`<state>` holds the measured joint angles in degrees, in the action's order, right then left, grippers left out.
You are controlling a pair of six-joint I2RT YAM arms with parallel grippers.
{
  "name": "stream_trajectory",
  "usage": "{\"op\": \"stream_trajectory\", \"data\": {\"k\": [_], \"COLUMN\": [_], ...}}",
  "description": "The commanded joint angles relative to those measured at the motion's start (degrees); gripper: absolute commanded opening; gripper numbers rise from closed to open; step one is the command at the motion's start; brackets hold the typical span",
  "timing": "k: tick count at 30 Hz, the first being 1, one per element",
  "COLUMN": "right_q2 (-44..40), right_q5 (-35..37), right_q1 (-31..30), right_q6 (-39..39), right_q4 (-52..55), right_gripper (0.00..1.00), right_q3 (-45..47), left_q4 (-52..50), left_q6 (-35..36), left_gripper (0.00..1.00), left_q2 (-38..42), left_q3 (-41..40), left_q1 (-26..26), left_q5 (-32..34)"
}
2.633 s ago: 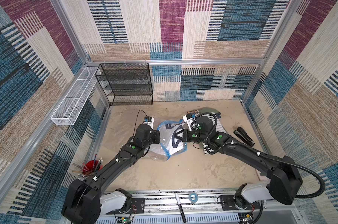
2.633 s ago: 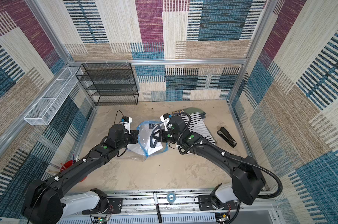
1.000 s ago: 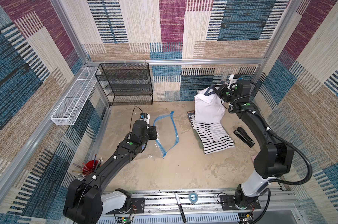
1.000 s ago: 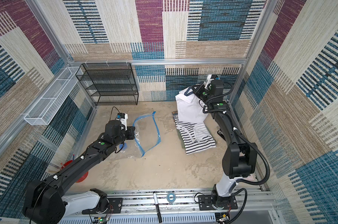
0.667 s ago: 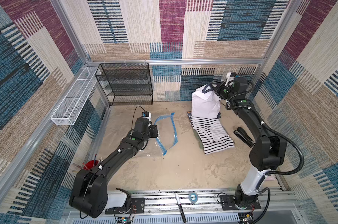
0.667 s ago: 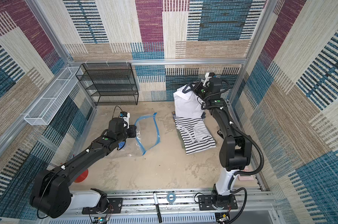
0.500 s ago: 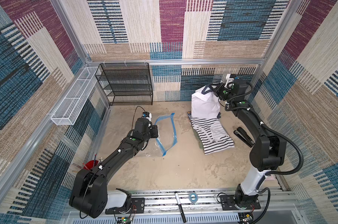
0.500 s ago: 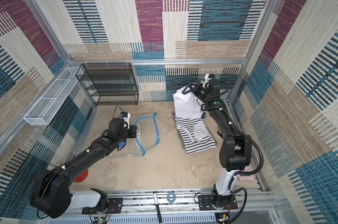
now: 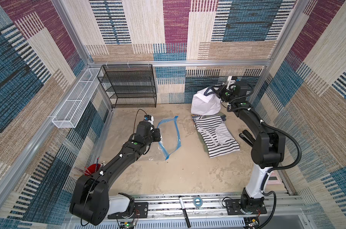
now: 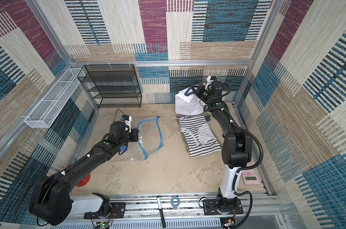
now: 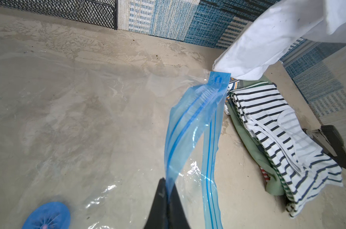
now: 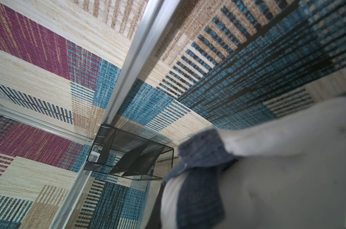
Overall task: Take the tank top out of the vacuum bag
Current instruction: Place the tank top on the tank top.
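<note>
I will move my right gripper down and back over the striped shirt's near end (image 9: 224, 145) to release the tank top, as its lower edge hangs at the pile's far end.
The tank top (image 9: 206, 103), white with dark navy trim, hangs at the back right over a pile of clothes. My right gripper (image 9: 220, 91) is shut on its upper edge by the navy strap, as both top views show (image 10: 200, 90). White cloth and navy trim (image 12: 198, 178) fill much of the right wrist view. The vacuum bag (image 9: 169, 136), clear with a blue zip strip, lies empty left of centre. My left gripper (image 11: 168, 198) is shut on the bag's blue zip edge (image 11: 188, 123) and lifts that edge. The bag's round blue valve (image 11: 47, 215) lies close by.
A folded striped shirt (image 9: 215, 136) tops the clothes pile under the tank top, with a black stapler-like object (image 9: 247, 136) to its right. A black mesh shelf (image 9: 128, 85) and white wire basket (image 9: 75, 99) stand at the back left. A red cup (image 9: 91, 168) sits by the left wall.
The right gripper has pulled the tank top out of the bag and carried it up to the back right, then drifted slightly left. The left gripper has kept hold of the bag's edge.
</note>
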<state>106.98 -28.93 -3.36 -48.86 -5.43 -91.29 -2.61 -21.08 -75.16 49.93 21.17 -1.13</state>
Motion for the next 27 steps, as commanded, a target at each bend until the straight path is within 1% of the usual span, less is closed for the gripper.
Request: {"op": "stream_trajectory", "data": {"k": [1,5,9,14,16,22,24,27], "right_q2": [-5.3,-11.8,-17.6,-22.4,-23.5,-26.0,-25.6,-23.4], "right_q5": [-0.2,0.0,2.5,6.2,7.5,10.9,12.1,10.7], "right_q1": [-0.1,-0.1,-0.1,0.0,0.0,0.0,0.0,0.0], "right_q6": [-0.9,-1.0,-0.1,0.1,-0.2,-1.1,-2.2,-2.2], "right_q4": [-6.1,-6.5,-4.8,-1.9,1.2,11.2,16.6,24.1], "right_gripper": [0.0,0.0,0.0,0.0,0.0,0.0,0.0,0.0], "right_q3": [7.8,18.5,27.4,34.9,35.7,34.2,31.9,27.7], "left_q4": [2.2,2.8,2.8,2.3,2.0,1.5,1.4,0.8], "left_q6": [-0.9,-1.5,-1.6,-1.5,-1.3,-1.2,-1.2,-1.2], "left_gripper": [0.0,0.0,0.0,0.0,0.0,0.0,0.0,0.0], "left_q2": [0.4,1.6,2.5,3.7,4.3,5.1,5.4,6.2], "left_q3": [-0.4,-1.6,-2.4,-2.9,-2.9,-3.0,-3.2,-3.6], "left_q1": [0.0,0.0,-0.1,0.0,0.0,0.0,-0.1,-0.1], "left_q5": [-1.9,-2.5,-2.9,-3.2,-3.0,-2.9,-3.0,-2.9]}}
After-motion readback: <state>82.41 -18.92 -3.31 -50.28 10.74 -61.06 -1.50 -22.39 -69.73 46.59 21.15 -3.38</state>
